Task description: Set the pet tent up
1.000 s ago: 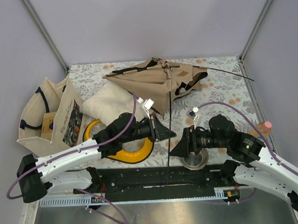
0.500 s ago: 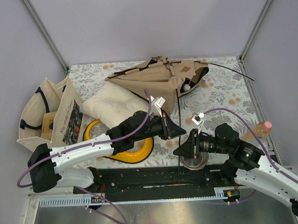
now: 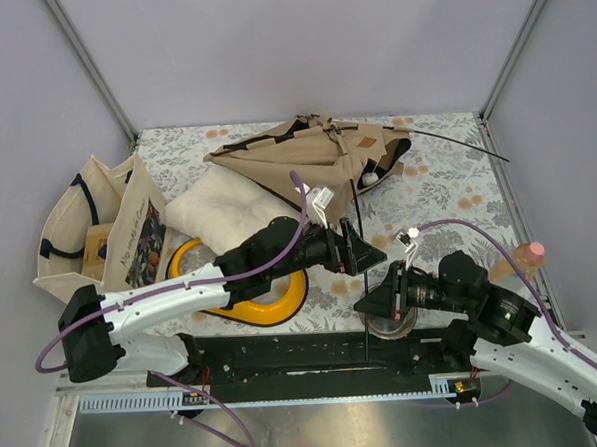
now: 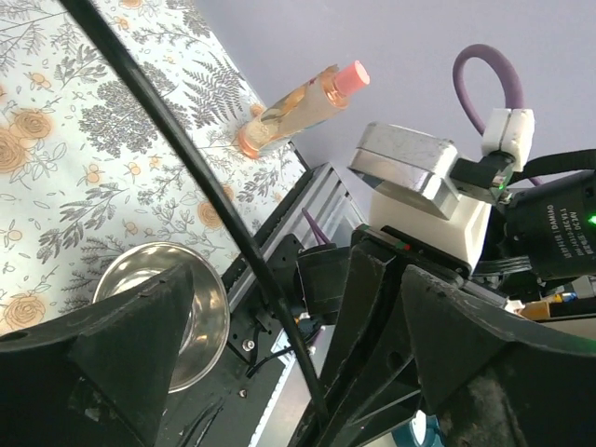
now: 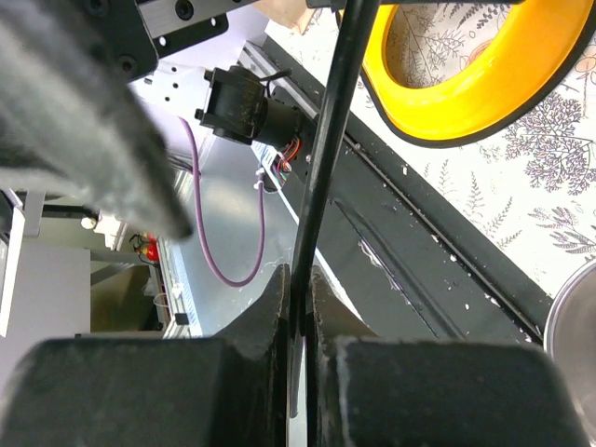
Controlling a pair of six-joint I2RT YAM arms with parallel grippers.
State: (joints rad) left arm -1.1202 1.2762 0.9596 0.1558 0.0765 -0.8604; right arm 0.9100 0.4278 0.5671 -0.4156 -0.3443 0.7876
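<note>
My left gripper will turn away from the pole and go outward and down to the tent's near corner. That corner is below the gripper and farther outward.
The tan pet tent (image 3: 305, 158) lies collapsed at the back of the table. One thin black pole (image 3: 361, 270) runs from it toward the near edge. My right gripper (image 3: 369, 305) is shut on this pole (image 5: 326, 158), its jaws (image 5: 298, 303) pinching it near its lower end. My left gripper (image 3: 355, 253) stands open just above that grip. The pole (image 4: 214, 214) passes between its spread fingers (image 4: 112, 345) without touching them. A second pole (image 3: 459, 142) sticks out of the tent to the right.
A cream tote bag (image 3: 99, 229) stands at the left, with a white fluffy cushion (image 3: 228, 212) beside it. A yellow ring (image 3: 252, 298) lies under my left arm. A steel bowl (image 3: 392, 322) sits under my right gripper. A pink-capped bottle (image 3: 516, 259) lies at the right edge.
My left gripper has opened and let go of the pole. My right gripper has shut on it. Both grippers and the pole have shifted slightly right.
</note>
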